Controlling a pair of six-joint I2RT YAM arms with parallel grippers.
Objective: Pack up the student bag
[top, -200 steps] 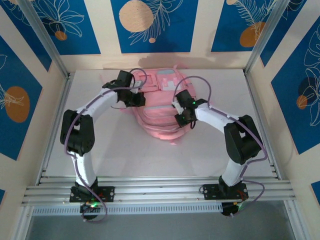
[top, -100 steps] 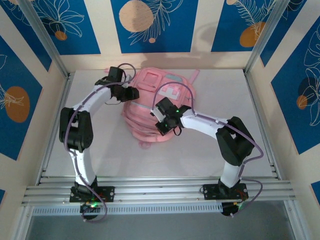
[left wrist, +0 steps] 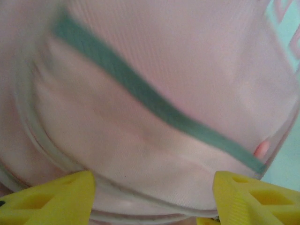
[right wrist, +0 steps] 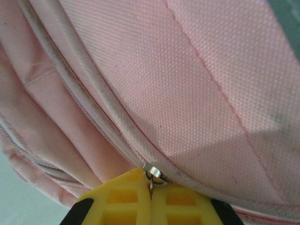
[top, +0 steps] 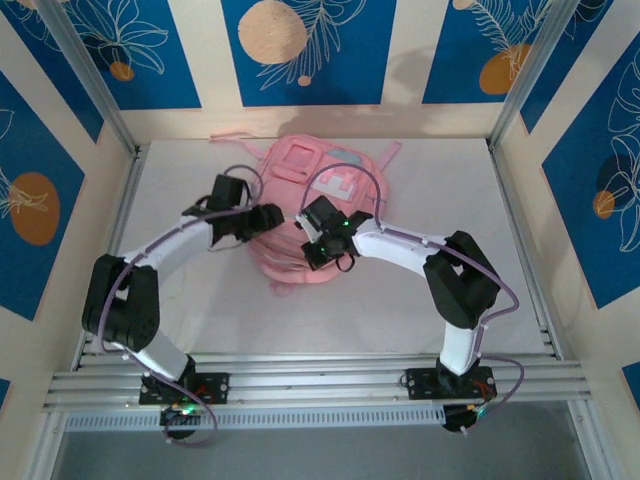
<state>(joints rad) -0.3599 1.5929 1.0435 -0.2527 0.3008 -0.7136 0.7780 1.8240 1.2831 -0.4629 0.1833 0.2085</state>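
The right gripper will next draw the pull outward along the curved zip line [right wrist: 234, 200] toward the bag's far side and release it, because the slider [right wrist: 153, 171] sits on that line.
The student bag [top: 300, 165], a soft pink backpack with a white patch, lies at the back middle of the table. My left gripper [top: 270, 215] is at its left side. In the left wrist view that gripper [left wrist: 152, 201] stands open, with yellow fingers [left wrist: 47, 201] far apart over pink fabric crossed by a blue-grey trim stripe [left wrist: 154, 108]. My right gripper [top: 312, 250] rests on the bag's near front. In the right wrist view it [right wrist: 151, 187] is shut on the pull of a metal zip slider [right wrist: 153, 171] that sits on a zip line.
A loose pink strap [top: 225, 137] trails from the bag toward the back left wall. Bare white table [top: 200, 300] lies between the bag and the metal front rails [top: 320, 385]. Metal posts and patterned walls close in the left, right and back.
My left gripper has let go of the bag, opened and drawn nearer. My right gripper, still shut, has moved left along the bag, and the bag has shifted and turned leftward.
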